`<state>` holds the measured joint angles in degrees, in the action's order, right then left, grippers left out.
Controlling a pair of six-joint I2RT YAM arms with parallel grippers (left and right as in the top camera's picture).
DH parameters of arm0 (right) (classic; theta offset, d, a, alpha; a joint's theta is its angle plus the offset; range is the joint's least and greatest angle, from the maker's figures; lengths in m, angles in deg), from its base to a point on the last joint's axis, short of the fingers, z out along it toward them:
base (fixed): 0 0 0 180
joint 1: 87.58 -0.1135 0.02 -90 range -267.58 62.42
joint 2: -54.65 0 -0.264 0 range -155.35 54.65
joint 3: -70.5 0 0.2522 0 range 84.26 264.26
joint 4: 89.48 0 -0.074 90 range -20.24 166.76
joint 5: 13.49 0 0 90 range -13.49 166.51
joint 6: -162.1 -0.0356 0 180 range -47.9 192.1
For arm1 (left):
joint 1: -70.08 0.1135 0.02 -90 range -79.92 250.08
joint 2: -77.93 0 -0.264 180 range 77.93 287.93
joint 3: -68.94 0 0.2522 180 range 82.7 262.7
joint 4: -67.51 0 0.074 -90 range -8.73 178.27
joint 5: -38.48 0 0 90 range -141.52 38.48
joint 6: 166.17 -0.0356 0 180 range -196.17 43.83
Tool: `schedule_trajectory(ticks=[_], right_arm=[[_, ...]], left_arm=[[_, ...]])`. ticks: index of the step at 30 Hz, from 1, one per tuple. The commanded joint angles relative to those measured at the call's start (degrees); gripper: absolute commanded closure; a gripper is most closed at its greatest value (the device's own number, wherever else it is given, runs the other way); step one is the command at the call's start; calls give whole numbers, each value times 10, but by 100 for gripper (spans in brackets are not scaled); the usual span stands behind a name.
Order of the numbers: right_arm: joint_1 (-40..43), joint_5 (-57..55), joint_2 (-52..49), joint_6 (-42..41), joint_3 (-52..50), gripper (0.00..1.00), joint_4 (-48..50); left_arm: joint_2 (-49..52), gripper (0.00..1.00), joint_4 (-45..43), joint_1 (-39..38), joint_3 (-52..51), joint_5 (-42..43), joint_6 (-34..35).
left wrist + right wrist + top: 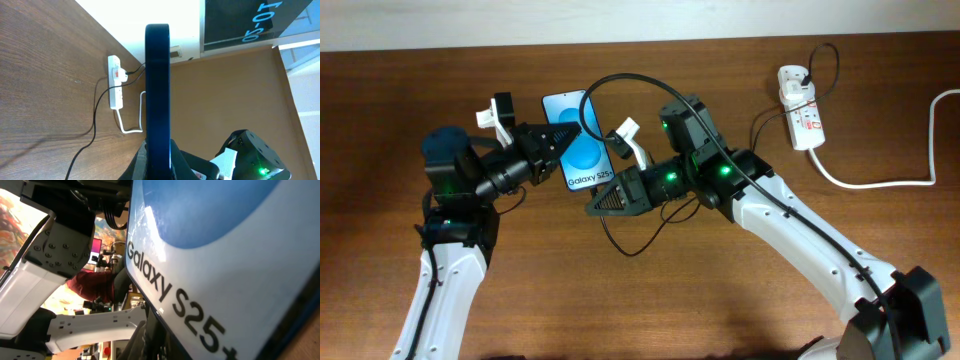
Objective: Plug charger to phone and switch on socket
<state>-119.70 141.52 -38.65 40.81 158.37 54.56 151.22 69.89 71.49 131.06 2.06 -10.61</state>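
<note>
Next, my left gripper will lower, tilt the phone (582,150) flat onto the bare tabletop below and release it, as it holds the phone tilted off the table.
The phone (582,150) has a bright blue screen and is held off the table, tilted. My left gripper (568,136) is shut on its left side. In the left wrist view the phone (157,85) stands edge-on between the jaws of that gripper (158,167). My right gripper (599,205) is shut at the phone's bottom edge, and the charger's thin black cable (620,248) hangs from it. The plug tip is hidden. The screen (225,255) fills the right half or so of the right wrist view, with that gripper (167,342) at its lower edge. The socket (802,106) lies far right, with the white adapter (792,76) in it.
The socket's thick white cord (880,183) curves toward the table's right edge. A thin black cable arcs (650,80) above the right arm. The left wrist view also shows the socket (115,85) beside the back edge and the black cable (94,117) on the wood.
</note>
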Motion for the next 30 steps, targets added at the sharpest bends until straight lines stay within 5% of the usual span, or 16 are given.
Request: schedule_trajectory(ticks=[1, 14, 23, 30], right_arm=[[37, -64, 10, 14, 27, 96, 42], [37, -66, 10, 25, 27, 83, -43], [37, -66, 10, 26, 27, 63, -81], [37, -165, 10, 45, 27, 56, -143]], left_arm=[[-7, 100, 16, -33, -12, 161, -29], [-7, 100, -32, 3, -12, 125, -22], [-7, 100, -30, 37, -12, 87, -20], [-7, 100, 133, 37, -12, 58, -36]])
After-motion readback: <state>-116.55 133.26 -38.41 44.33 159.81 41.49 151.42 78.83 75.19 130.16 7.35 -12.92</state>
